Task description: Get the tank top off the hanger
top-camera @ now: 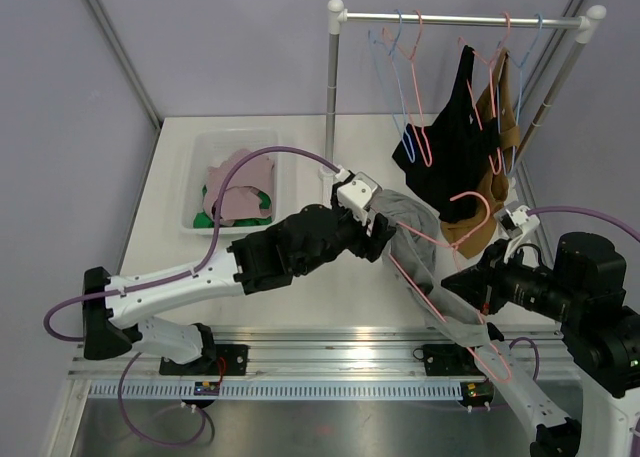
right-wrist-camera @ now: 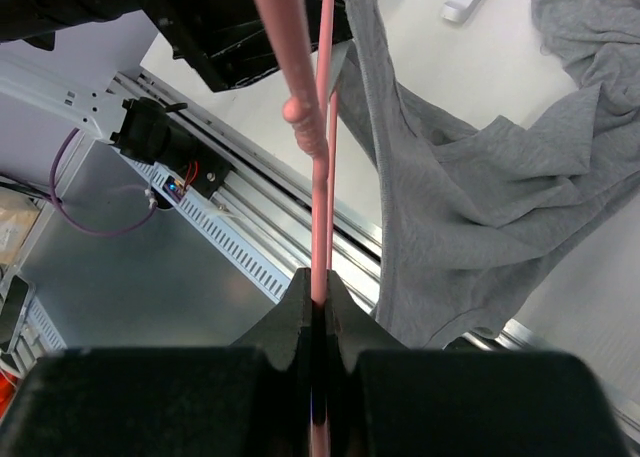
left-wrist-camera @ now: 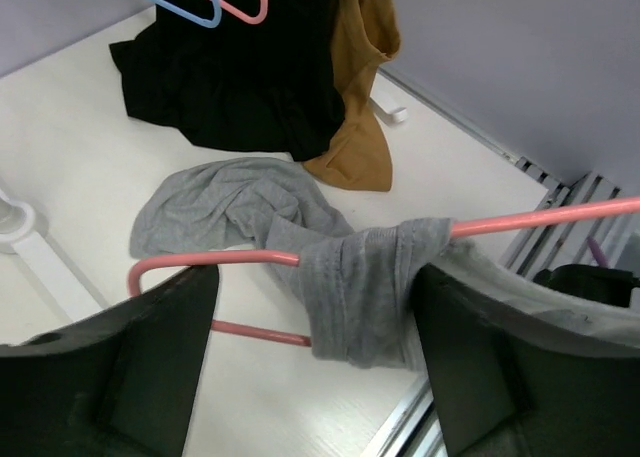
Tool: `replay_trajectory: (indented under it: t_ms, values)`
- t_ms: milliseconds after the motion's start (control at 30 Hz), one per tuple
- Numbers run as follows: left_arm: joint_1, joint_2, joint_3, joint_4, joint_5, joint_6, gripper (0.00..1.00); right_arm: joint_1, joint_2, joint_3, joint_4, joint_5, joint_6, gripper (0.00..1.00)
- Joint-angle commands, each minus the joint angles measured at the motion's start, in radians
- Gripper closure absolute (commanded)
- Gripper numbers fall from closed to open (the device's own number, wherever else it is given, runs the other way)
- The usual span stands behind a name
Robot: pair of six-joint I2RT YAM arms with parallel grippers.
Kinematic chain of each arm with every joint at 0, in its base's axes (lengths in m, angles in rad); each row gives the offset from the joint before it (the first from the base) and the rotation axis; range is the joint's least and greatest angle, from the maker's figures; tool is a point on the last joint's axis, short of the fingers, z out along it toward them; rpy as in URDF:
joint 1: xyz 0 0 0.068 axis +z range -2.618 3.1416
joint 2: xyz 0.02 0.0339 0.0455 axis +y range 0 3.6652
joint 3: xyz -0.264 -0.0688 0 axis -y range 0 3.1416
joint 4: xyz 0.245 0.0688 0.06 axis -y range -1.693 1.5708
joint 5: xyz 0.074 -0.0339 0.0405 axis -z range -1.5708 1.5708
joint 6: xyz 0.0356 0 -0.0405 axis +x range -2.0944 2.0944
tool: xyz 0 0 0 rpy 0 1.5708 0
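Next, the right gripper raises the pink hanger [top-camera: 472,199] outward, hooks it and releases. The clothes bar's bare end by the post [top-camera: 363,18] lies outward of and above it.
The grey tank top [top-camera: 418,229] hangs on a pink hanger [top-camera: 472,199] and trails down onto the table. My right gripper [right-wrist-camera: 318,289] is shut on the hanger's pink wire [right-wrist-camera: 318,177], low at the front right [top-camera: 462,282]. The grey fabric [right-wrist-camera: 480,207] drapes beside it. My left gripper [top-camera: 381,233] stands open at the hanger's upper end. In the left wrist view its two fingers straddle the bunched grey strap [left-wrist-camera: 365,277] wrapped over the hanger's arm [left-wrist-camera: 200,259]. The right finger [left-wrist-camera: 480,357] lies against the fabric and the left one stands apart from it.
A clothes rail [top-camera: 460,20] at the back right carries several empty hangers, a black garment [top-camera: 445,147] and a brown one [top-camera: 495,177]. A white bin [top-camera: 205,157] of clothes sits at the back left. The metal mounting rail [top-camera: 330,352] runs along the table's near edge.
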Motion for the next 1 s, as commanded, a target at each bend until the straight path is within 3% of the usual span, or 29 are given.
replay_trajectory:
  t_ms: [0, 67, 133, 400, 433, 567, 733, 933, 967]
  values:
    - [-0.004, 0.008, 0.025, 0.117, -0.021, 0.010, 0.35, 0.011, 0.010, 0.004, 0.053, -0.050, 0.000, 1.00]
    - [-0.004, 0.020, 0.028, 0.119, -0.024, 0.010, 0.51, 0.011, 0.017, 0.013, 0.055, -0.045, 0.000, 1.00]
    - [-0.004, 0.030, 0.043, 0.093, -0.057, 0.011, 0.73, 0.011, 0.023, 0.018, 0.060, -0.045, -0.002, 1.00]
    - [-0.003, -0.080, 0.007, -0.045, -0.300, -0.057, 0.93, 0.037, 0.092, -0.004, 0.093, -0.028, 0.001, 1.00]
    - [0.003, -0.099, 0.000, -0.089, -0.358, -0.068, 1.00, 0.043, 0.124, 0.002, 0.098, -0.042, 0.003, 1.00]
    - [0.100, -0.205, -0.018, -0.247, -0.433, -0.177, 1.00, 0.076, 0.200, 0.002, 0.130, -0.106, 0.000, 1.00]
    - [0.339, -0.361, -0.084, -0.341, -0.320, -0.223, 1.00, 0.122, 0.236, -0.053, 0.191, -0.195, -0.028, 1.00]
    - [0.523, -0.374, -0.079, -0.479, -0.267, -0.256, 1.00, 0.124, 0.176, -0.145, 0.420, -0.402, -0.034, 1.00]
    - [0.537, -0.375, -0.083, -0.487, -0.251, -0.259, 1.00, 0.124, 0.155, -0.163, 0.531, -0.416, -0.010, 1.00]
